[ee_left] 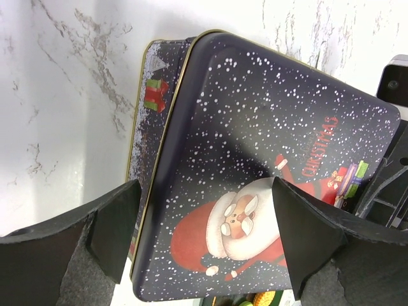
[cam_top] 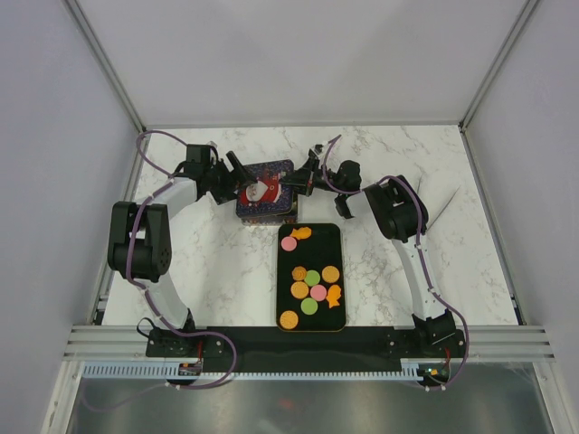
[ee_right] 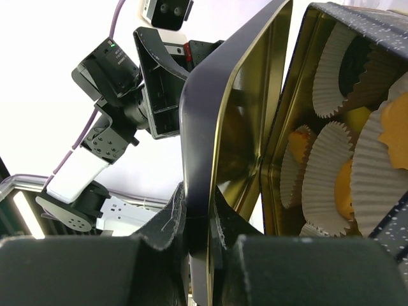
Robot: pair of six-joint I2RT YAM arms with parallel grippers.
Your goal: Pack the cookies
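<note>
My right gripper lowers the lid's edge down onto the tin's open rim [cam_top: 296,206] [ee_right: 389,220] next. It then lets go of it, because a gap still leaves the paper cups uncovered.
Several round and fish-shaped cookies [cam_top: 312,278] in orange, pink and green lie on a black tray [cam_top: 333,237]. Behind it stands a dark blue Christmas tin [cam_top: 268,212] with white paper cups [ee_right: 328,185] inside; some cups hold orange or yellow cookies [ee_right: 396,131]. The Santa lid [ee_left: 255,146] is tilted over the tin. My right gripper [ee_right: 201,204] is shut on the lid's edge [ee_right: 204,127]. My left gripper [ee_left: 204,217] hovers open over the lid, one finger on each side of the Santa picture. From above, the left gripper [cam_top: 239,174] and right gripper [cam_top: 304,183] flank the tin.
The marble table [cam_top: 217,262] is walled in by white panels on three sides. The arm bases sit on a black rail [cam_top: 298,342] at the near edge. The tray lies directly in front of the tin, between the two arms.
</note>
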